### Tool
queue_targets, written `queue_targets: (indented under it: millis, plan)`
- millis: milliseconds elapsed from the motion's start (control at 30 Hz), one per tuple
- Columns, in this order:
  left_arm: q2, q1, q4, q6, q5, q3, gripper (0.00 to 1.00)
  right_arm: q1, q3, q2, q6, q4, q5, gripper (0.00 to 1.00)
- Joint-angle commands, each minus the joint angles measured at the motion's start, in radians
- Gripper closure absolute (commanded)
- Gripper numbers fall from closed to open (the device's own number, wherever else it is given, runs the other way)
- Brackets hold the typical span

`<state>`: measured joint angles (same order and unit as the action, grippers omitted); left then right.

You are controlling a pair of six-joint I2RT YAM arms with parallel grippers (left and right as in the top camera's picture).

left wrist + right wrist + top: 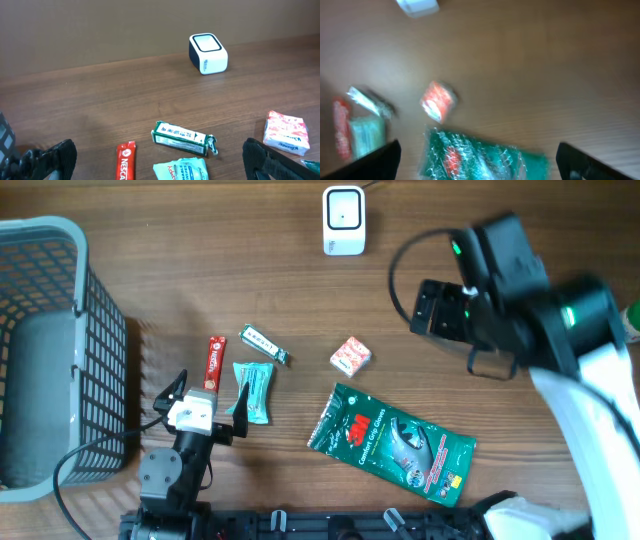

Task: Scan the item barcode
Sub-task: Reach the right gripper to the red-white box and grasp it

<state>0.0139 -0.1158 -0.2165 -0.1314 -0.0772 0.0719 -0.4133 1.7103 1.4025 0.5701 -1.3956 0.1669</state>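
Note:
My right gripper moves down to the left in the overhead view onto the packet's gripper-facing edge (361, 348) (449, 95) next, since the pink tissue packet lies clear of other items.
The white barcode scanner (342, 220) stands at the table's far edge, also in the left wrist view (208, 53). A green 3M packet (392, 444) lies flat on the table at front centre, touched by nothing. My right gripper (477, 162) hangs high above it, open and empty, and that view is blurred. In the overhead view the right gripper (432, 308) is up at the right. My left gripper (160, 161) is open low over the table at front left, with a teal wipes pack (181, 170) lying close by, untouched.
A red Nescafe stick (213, 360), a green gum box (264, 345) and a pink tissue packet (351, 357) lie mid-table. A grey basket (100, 330) fills the left side. Something green (633, 320) shows at the right edge.

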Motion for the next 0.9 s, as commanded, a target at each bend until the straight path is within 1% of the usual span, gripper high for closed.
queue_targets:
  millis: [0,33,67,100,200,267,300,367,400,467,633,667,733,767,800,833,867]
  plan:
    - [-0.005,0.0,0.003,-0.019,-0.008,-0.006,0.0,0.002,-0.363,-0.018,-0.045,0.288,-0.095,0.0]
    - [-0.005,0.0,0.003,-0.019,-0.008,-0.006,0.0,0.004,-0.457,0.004,-0.105,0.418,-0.22,0.0]
    - [-0.005,0.0,0.003,-0.019,-0.008,-0.006,0.0,0.01,-0.514,0.037,-0.172,0.522,-0.351,0.0]
    - [-0.005,0.0,0.003,-0.019,-0.008,-0.006,0.0,0.014,-0.54,0.098,-0.219,0.595,-0.438,0.01]
    - [-0.005,0.0,0.003,-0.019,-0.008,-0.006,0.0,0.015,-0.533,0.262,-0.231,0.663,-0.423,0.01]
    - [-0.005,0.0,0.003,-0.019,-0.008,-0.006,0.0,0.017,-0.533,0.361,-0.241,0.691,-0.416,0.04]
    - [-0.005,0.0,0.003,-0.019,-0.008,-0.006,0.0,0.019,-0.533,0.401,-0.267,0.706,-0.417,0.09]
    - [-0.005,0.0,0.003,-0.019,-0.008,-0.006,0.0,0.019,-0.533,0.467,-0.283,0.727,-0.441,0.22]
    - [-0.005,0.0,0.003,-0.019,-0.008,-0.006,0.0,0.019,-0.533,0.499,-0.284,0.742,-0.45,0.26]
    - [-0.005,0.0,0.003,-0.019,-0.008,-0.006,0.0,0.019,-0.533,0.537,-0.287,0.77,-0.451,0.27]
    - [-0.005,0.0,0.003,-0.019,-0.008,-0.006,0.0,0.019,-0.533,0.547,-0.335,0.811,-0.45,0.29]
    - [-0.005,0.0,0.003,-0.019,-0.008,-0.006,0.0,0.019,-0.533,0.554,-0.336,0.816,-0.45,0.33]
    - [-0.005,0.0,0.003,-0.019,-0.008,-0.006,0.0,0.019,-0.533,0.585,-0.336,0.822,-0.455,0.48]
    - [-0.005,0.0,0.003,-0.019,-0.008,-0.006,0.0,0.019,-0.533,0.61,-0.344,0.822,-0.476,0.61]
    - [-0.005,0.0,0.003,-0.019,-0.008,-0.006,0.0,0.019,-0.533,0.628,-0.362,0.821,-0.512,0.78]
    - [-0.005,0.0,0.003,-0.019,-0.008,-0.006,0.0,0.02,-0.533,0.633,-0.36,0.81,-0.536,0.93]
    - [-0.005,0.0,0.003,-0.019,-0.008,-0.006,0.0,0.023,-0.519,0.626,-0.36,0.783,-0.558,0.96]
